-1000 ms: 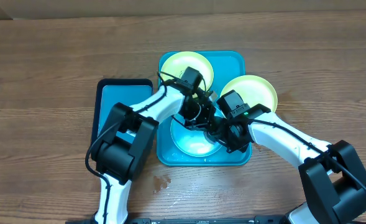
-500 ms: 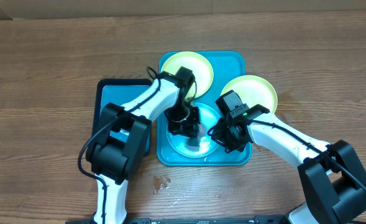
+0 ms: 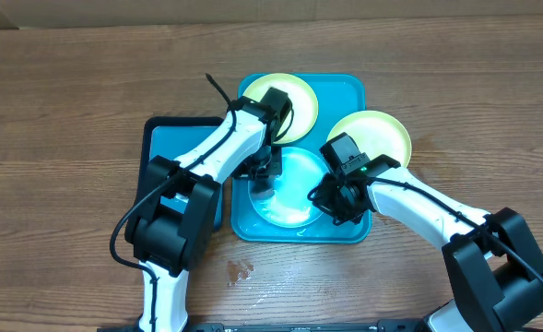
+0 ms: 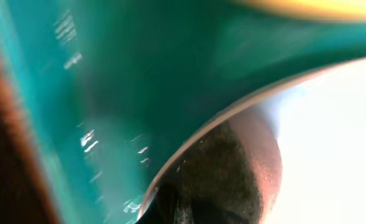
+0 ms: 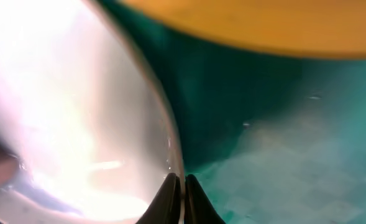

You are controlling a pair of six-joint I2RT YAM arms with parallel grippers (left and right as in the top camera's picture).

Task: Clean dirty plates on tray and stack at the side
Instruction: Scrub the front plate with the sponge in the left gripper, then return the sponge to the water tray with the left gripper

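Note:
The sponge goes up and left in the overhead view over the blue tray (image 3: 172, 142) next, where my left gripper releases it, since the plate looks clean.
The teal tray (image 3: 345, 92) holds a yellow-green-rimmed plate (image 3: 289, 92) at its back and a pale teal-rimmed plate (image 3: 294, 194) at its front. A second yellow-green plate (image 3: 377, 134) lies over the tray's right edge. My right gripper (image 3: 331, 201) is shut on the teal-rimmed plate's right rim, which shows clamped between the fingers in the right wrist view (image 5: 183, 186). My left gripper (image 3: 265, 172) is at that plate's left rim, shut on a dark sponge (image 4: 226, 168) that rests against the plate (image 4: 332, 124).
A smaller black-rimmed blue tray (image 3: 174, 157) lies just left of the teal tray, under my left arm. A small wet patch (image 3: 239, 269) marks the wooden table in front. Bare wood extends to the far left and right.
My left gripper has swept with the sponge from the plate's right side across its middle to its left rim. The right gripper has stayed clamped on the rim.

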